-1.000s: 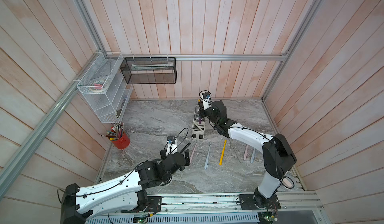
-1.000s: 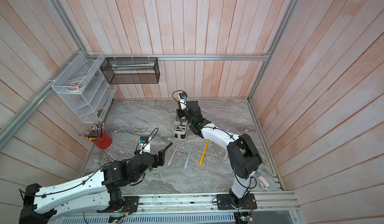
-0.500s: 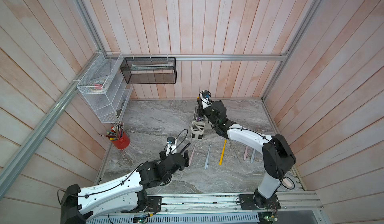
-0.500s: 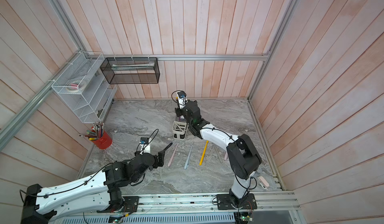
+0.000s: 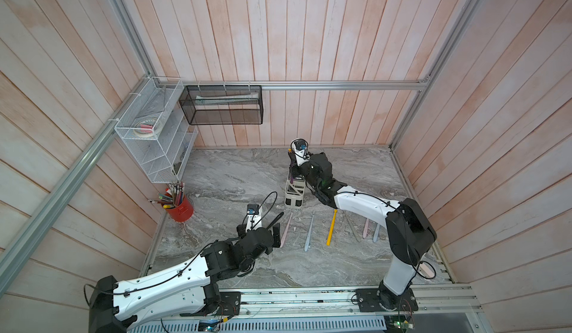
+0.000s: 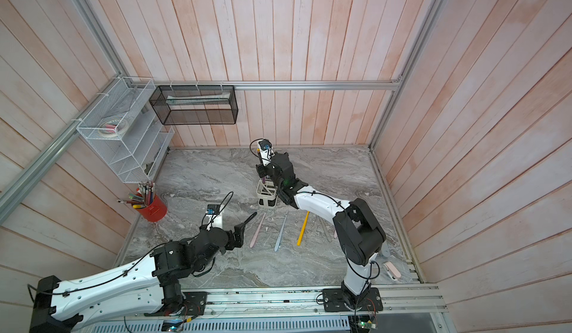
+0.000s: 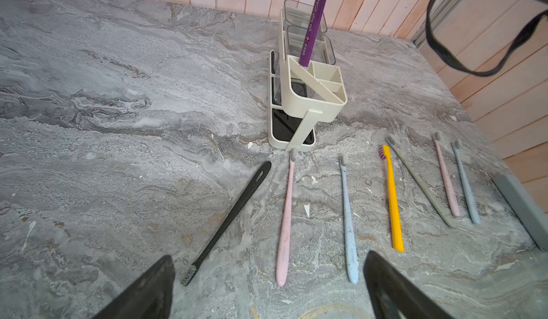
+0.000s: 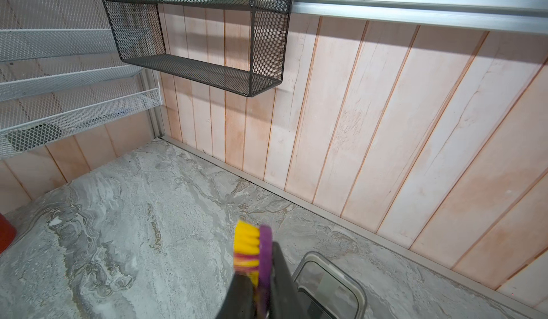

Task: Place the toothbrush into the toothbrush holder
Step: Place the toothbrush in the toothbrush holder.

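My right gripper lowers the purple toothbrush deeper and releases it next, since much of its handle still stands above the holder's white front section below my right gripper.
A purple toothbrush with yellow bristles stands nearly upright. Its lower end hangs just above the front part of the cream-white toothbrush holder. My right gripper is shut on the brush just below its head, directly above the toothbrush holder in both top views. My left gripper is open and empty, low over the marble in front of the holder. The head of a black toothbrush and the handle end of a pink toothbrush lie between its fingers.
Several more toothbrushes lie in a row right of the pink one, among them a light blue one and a yellow one. A grey case lies at the far right. A red pen cup, a white wire rack and a black mesh basket stand along the left and back walls.
The right wrist has edged slightly left over the holder with the purple toothbrush. The left arm has stayed still.
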{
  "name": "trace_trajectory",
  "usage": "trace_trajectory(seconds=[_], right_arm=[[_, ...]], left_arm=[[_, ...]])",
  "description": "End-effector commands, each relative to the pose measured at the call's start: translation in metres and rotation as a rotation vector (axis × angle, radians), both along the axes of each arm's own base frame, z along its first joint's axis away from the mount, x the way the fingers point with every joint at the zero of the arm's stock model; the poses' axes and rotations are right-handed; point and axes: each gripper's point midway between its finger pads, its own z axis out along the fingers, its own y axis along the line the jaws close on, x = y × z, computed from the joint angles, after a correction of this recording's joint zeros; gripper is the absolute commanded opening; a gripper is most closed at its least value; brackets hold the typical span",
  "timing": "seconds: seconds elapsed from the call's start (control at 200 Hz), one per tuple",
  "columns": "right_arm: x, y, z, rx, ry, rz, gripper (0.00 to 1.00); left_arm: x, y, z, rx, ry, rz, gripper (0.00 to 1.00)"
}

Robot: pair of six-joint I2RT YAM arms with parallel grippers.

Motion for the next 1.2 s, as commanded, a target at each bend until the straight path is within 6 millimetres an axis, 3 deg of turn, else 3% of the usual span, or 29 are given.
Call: trace_trajectory(seconds=[0.0,0.795,0.88,1.085,1.195], right_arm=[[-0.003,0.003,-0.002,0.019,-0.016,0.002,0.00],[-0.025,-0.001,-0.046,0.027,0.024,0.060,0.04],[-0.028,0.000,-0.053,0.025,0.033,0.069,0.10],[-0.032,0.000,-0.056,0.041,0.042,0.081,0.12],[-0.033,-0.002,-0.059,0.042,0.045,0.081,0.24]], left_arm=[[-0.002,0.002,-0.005,0.006,0.009,-0.007,1.00],[-0.002,0.002,-0.009,0.005,0.016,-0.007,1.00],[-0.002,0.002,-0.010,0.007,0.018,-0.008,1.00],[-0.002,0.001,-0.013,0.011,0.023,-0.009,1.00],[-0.002,0.002,-0.014,0.012,0.024,-0.007,1.00]])
